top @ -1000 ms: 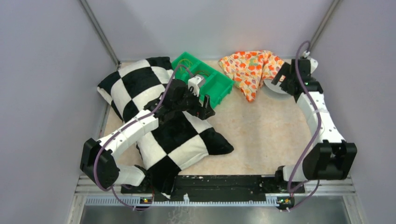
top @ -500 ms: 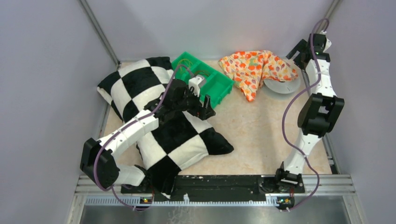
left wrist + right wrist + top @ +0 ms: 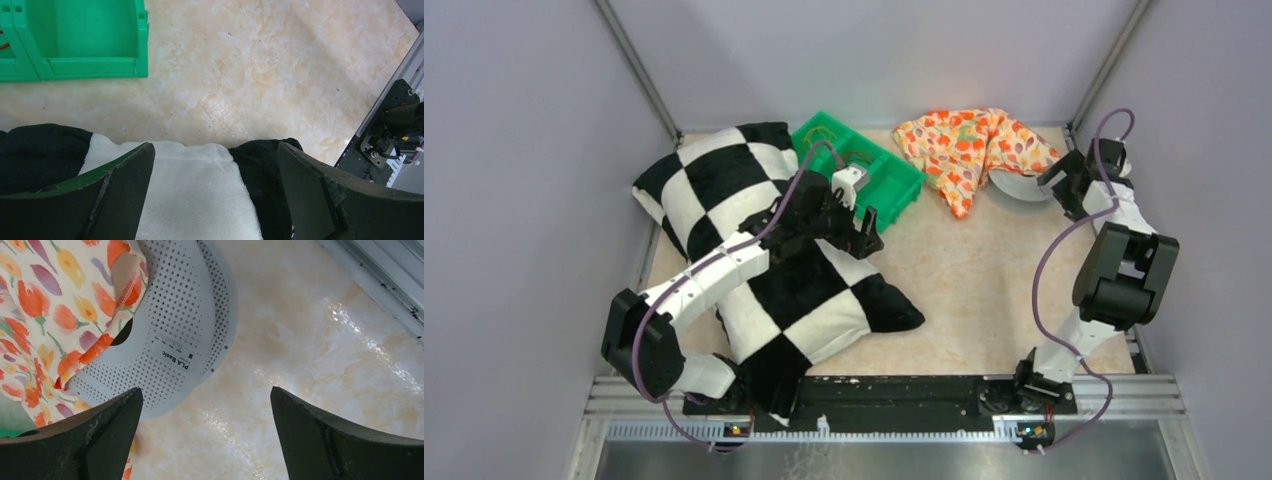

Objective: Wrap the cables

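My right gripper turns and tilts onto the white perforated disc's thin near edge point(image 3: 1032, 195) point(image 3: 199, 373) next, one finger on each side.
The cables point(image 3: 823, 128) are thin reddish-brown loops lying in the green bin point(image 3: 902, 190) at the back. A short red stretch of cable point(image 3: 2, 45) shows at the left edge of the left wrist view, inside the bin point(image 3: 90, 67). My left gripper point(image 3: 868, 236) hovers open over the edge of the black-and-white checkered pillow point(image 3: 724, 190), just in front of the bin. Nothing lies between its fingers except the pillow point(image 3: 190, 200) below my left gripper point(image 3: 214, 148). My right gripper point(image 3: 1064, 186) stands open and empty at the back right, beside a white perforated disc point(image 3: 1016, 187).
A floral orange cloth point(image 3: 964, 145) partly covers the white disc point(image 3: 185, 325), which carries a label. The cloth point(image 3: 50, 310) fills the left side of the right wrist view, where my right gripper point(image 3: 205, 390) is over bare tabletop. A metal rail point(image 3: 380, 270) runs along the right wall.
The right arm moved toward the back right corner, then came down and folded beside the white disc. The left arm has barely shifted. Both grippers stayed open.
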### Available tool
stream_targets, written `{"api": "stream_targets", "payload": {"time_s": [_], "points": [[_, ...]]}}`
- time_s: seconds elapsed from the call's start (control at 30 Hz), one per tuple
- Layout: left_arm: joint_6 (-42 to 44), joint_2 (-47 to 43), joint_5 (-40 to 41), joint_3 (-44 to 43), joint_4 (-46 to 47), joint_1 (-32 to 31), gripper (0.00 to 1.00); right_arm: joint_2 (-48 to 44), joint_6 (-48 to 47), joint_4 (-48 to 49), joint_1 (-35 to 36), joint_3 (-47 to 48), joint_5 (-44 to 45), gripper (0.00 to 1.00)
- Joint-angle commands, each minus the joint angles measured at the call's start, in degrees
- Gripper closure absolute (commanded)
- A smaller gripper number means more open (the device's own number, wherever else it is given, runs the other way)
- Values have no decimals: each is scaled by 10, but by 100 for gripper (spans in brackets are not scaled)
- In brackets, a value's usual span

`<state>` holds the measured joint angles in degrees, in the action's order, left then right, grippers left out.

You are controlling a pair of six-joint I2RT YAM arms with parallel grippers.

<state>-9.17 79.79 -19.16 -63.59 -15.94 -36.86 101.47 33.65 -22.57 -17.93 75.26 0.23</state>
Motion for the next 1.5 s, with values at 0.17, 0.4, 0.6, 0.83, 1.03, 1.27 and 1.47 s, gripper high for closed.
{"api": "stream_targets", "payload": {"time_s": [0.17, 0.4, 0.6, 0.83, 1.03, 1.27, 1.47], "points": [[20, -11, 4, -10, 2, -2, 1, -32, 60, 184, -42, -73, -126, 1], [19, -29, 20, 5, -1, -2, 1, 16, 128, 311, -50, -115, -220, 1], [20, -53, 38, 18, 6, -2, 1, 39, 179, 403, -50, -151, -251, 5], [16, -49, 33, 20, 3, -2, 1, 50, 246, 503, -60, -201, -269, 38], [15, -51, 34, 22, 3, -2, 1, 66, 285, 569, -69, -222, -292, 60], [11, -55, 31, 18, 5, -2, 1, -70, 230, 454, -73, -251, -242, 100], [10, -52, 21, 20, 9, -2, 1, -227, 103, 186, -74, -168, -132, 100]]}}
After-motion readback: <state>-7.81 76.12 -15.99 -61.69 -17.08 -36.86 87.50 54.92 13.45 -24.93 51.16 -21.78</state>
